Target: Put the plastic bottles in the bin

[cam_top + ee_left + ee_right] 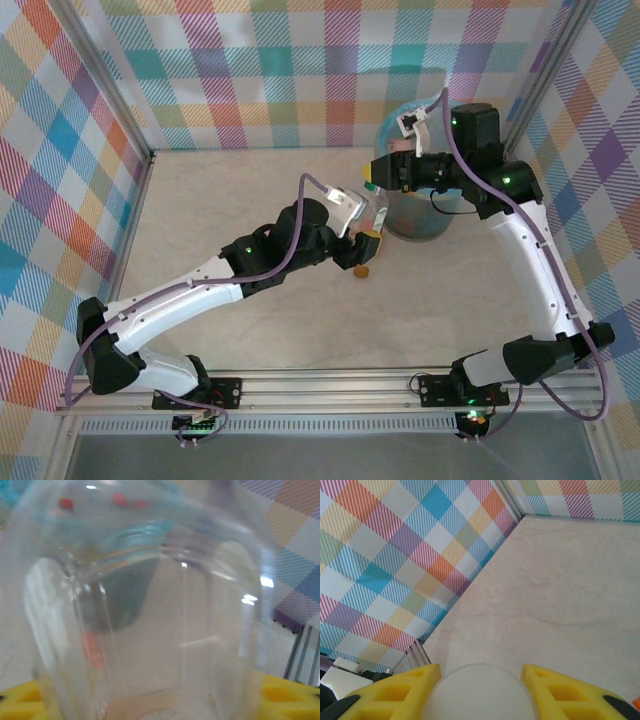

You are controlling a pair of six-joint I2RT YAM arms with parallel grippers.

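The clear bottle (380,212) still hangs beside the bin, so my right gripper will next swing outward, turn over the bin's opening (436,134) and let it go there.
A clear plastic bottle (380,212) hangs between my two grippers, just left of the bin (425,222), a round grey-blue bucket with a light blue liner at the back right. In the left wrist view the bottle's (165,630) see-through body is very close. My left gripper (152,702) has a yellow finger at each flank, and whether they press it is unclear. Seen from above, the left gripper (366,234) is below the bottle and the right gripper (373,177) above it. In the right wrist view the right gripper (480,674) is shut on the bottle's round whitish end (479,695).
A small orange thing (363,270) lies on the beige table (300,330) just under the left gripper. Plaid walls with aluminium posts (417,655) close in the back and sides. A metal rail (330,385) runs along the near edge by the arm bases.
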